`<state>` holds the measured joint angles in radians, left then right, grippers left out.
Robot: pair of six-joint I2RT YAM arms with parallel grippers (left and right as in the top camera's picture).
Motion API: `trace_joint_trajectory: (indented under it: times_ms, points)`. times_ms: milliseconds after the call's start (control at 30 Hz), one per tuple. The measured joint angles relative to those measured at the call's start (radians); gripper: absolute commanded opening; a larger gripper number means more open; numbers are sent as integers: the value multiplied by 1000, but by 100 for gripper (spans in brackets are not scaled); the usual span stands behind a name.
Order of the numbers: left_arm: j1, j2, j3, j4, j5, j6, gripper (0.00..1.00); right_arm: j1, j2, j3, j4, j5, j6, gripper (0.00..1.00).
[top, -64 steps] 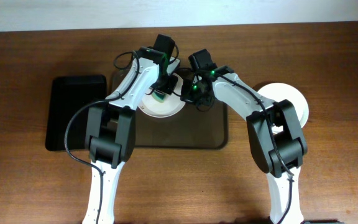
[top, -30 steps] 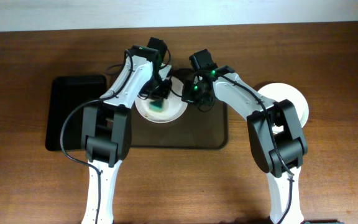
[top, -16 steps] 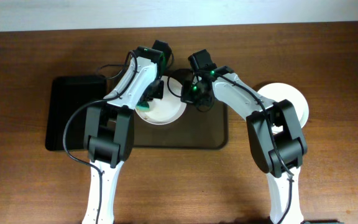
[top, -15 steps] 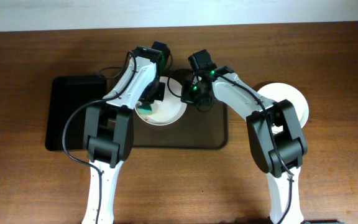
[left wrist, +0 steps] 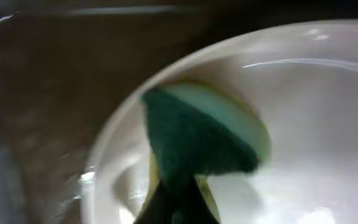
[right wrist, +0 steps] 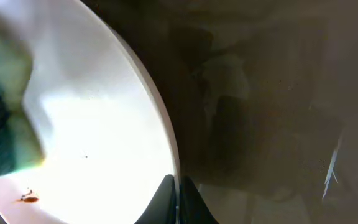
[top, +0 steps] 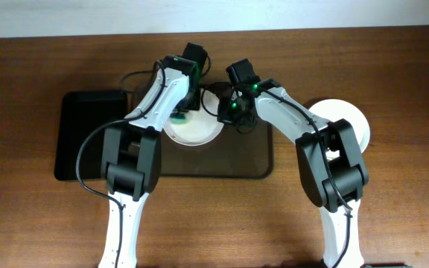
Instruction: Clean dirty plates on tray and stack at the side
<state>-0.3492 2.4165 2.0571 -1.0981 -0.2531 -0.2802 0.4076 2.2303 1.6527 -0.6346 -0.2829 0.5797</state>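
My right gripper will next lift the plate and tilt it up, then lower it onto the brown tray, because the plate still has a brown speck on it.
One white dirty plate lies on the dark brown tray, near its far left part. My left gripper is shut on a green and yellow sponge and presses it on the plate's far left rim. My right gripper is shut on the plate's right rim, one finger each side. A small brown speck shows on the plate in the right wrist view, and the sponge shows at the left edge. White plates sit stacked on the table at the right.
A smaller black tray lies on the wooden table left of the brown tray. The table's far edge meets a pale wall at the top of the overhead view.
My left gripper has swept the sponge over the plate, from its middle to the left edge, then up to the far left rim. The right gripper has kept its hold on the rim.
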Motion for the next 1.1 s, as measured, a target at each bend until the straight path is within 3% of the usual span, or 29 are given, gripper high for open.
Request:
trace_joint_trajectory:
  times_ms: [100, 233, 333, 467, 500, 667, 833, 933, 1100]
  points:
    - [3, 12, 52, -134, -135, -4, 1, 0, 0, 0, 0, -5, 0, 4]
    - [6, 31, 314, -322, -226, -9, 1, 0, 0, 0, -2, -4, 0, 4]
    - [8, 27, 531, -441, -165, -9, 1, 0, 0, 0, -4, -6, -4, 4]
    - [38, 28, 541, -469, -38, -9, 1, 0, -29, 17, -141, 30, -64, 4]
    - [60, 28, 541, -465, -28, -9, 1, 1, -117, 19, -228, 119, -79, 4]
    - [216, 28, 541, -442, 118, -9, 0, 10, -439, 47, -338, 490, -90, 4]
    - [210, 28, 505, -434, 240, -8, 1, 240, -457, 49, -371, 1115, -106, 4]
    - [211, 29, 430, -423, 259, -8, 0, 337, -457, 49, -373, 1350, -116, 4]
    - [199, 29, 387, -400, 265, -8, 1, 369, -457, 49, -372, 1458, -128, 4]
